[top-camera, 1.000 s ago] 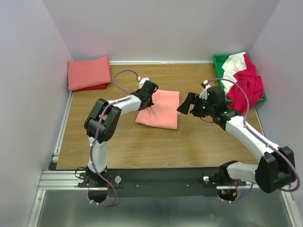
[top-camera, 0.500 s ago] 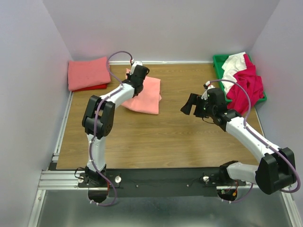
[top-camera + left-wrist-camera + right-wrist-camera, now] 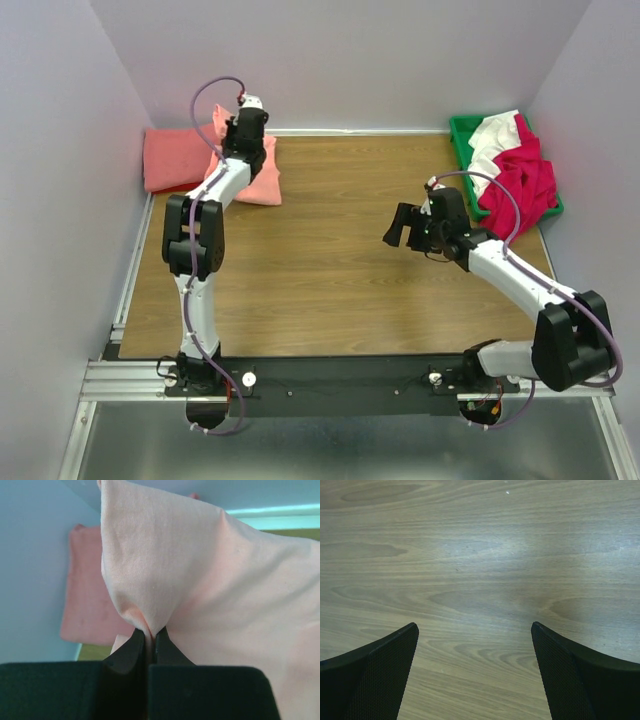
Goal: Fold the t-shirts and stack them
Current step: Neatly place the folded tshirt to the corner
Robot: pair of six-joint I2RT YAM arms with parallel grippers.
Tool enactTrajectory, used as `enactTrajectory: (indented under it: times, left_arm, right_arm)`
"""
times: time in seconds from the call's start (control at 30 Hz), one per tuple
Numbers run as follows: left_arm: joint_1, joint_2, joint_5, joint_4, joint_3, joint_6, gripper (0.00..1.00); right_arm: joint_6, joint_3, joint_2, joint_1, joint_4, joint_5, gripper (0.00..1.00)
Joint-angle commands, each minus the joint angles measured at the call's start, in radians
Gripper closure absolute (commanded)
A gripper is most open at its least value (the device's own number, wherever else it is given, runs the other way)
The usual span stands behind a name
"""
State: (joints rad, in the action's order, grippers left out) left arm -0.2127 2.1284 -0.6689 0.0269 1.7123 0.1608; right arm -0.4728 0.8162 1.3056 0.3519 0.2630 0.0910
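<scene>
The folded stack [image 3: 176, 159] [image 3: 90, 592] lies left of my left gripper in the top view, so next my left gripper needs to carry the t-shirt up over that stack, lower and release.
My left gripper [image 3: 243, 130] is shut on a folded salmon-pink t-shirt [image 3: 258, 178] and holds it at the far left of the table, right beside the stack of folded shirts [image 3: 180, 155]. In the left wrist view the fingertips [image 3: 142, 639] pinch a fold of the salmon cloth [image 3: 210, 580], and the stack [image 3: 87, 600] shows behind it. My right gripper [image 3: 399, 226] is open and empty over bare wood mid-right; its fingers [image 3: 375, 665] stand wide apart. Unfolded red, magenta and white t-shirts [image 3: 515, 165] lie heaped in the bin.
A green plastic bin [image 3: 462, 130] stands at the far right corner. Lilac walls close the table on the left, back and right. A metal rail [image 3: 130, 290] runs along the left edge of the wooden table [image 3: 330, 290].
My left gripper has carried the folded salmon shirt from the table's middle to the far left, next to the stack. The right gripper has barely moved.
</scene>
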Motion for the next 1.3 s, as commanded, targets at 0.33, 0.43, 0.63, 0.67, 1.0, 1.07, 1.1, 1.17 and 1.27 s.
enactTrajectory:
  times: [0.33, 0.43, 0.63, 0.67, 1.0, 1.07, 1.1, 1.17, 1.27]
  left_arm:
    - [0.079, -0.031, 0.065, -0.157, 0.110, 0.224, 1.00]
    - [0.085, -0.039, 0.066, -0.154, 0.135, 0.233, 1.00]
    - [0.095, -0.065, 0.097, -0.140, 0.164, 0.207, 1.00]
    - [0.096, -0.068, 0.103, -0.142, 0.167, 0.204, 1.00]
    - [0.171, -0.018, 0.201, -0.130, 0.270, 0.132, 1.00]
    - [0.183, 0.005, 0.232, -0.130, 0.296, 0.129, 1.00]
    - [0.196, 0.024, 0.245, -0.130, 0.308, 0.132, 1.00]
    - [0.203, 0.042, 0.259, -0.130, 0.316, 0.137, 1.00]
    - [0.233, 0.080, 0.278, -0.124, 0.326, 0.151, 1.00]
  right_arm:
    - [0.017, 0.047, 0.121, -0.011, 0.031, -0.085, 0.00]
    - [0.017, 0.052, 0.130, -0.013, 0.036, -0.086, 0.00]
    - [0.016, 0.066, 0.149, -0.014, 0.039, -0.108, 0.00]
    - [0.014, 0.067, 0.153, -0.014, 0.041, -0.108, 0.00]
    - [-0.004, 0.081, 0.162, -0.014, 0.044, -0.099, 0.00]
    - [-0.006, 0.086, 0.170, -0.014, 0.045, -0.099, 0.00]
    - [-0.007, 0.086, 0.172, -0.014, 0.047, -0.100, 0.00]
    - [-0.010, 0.090, 0.181, -0.014, 0.050, -0.102, 0.00]
    - [-0.013, 0.101, 0.188, -0.014, 0.056, -0.100, 0.00]
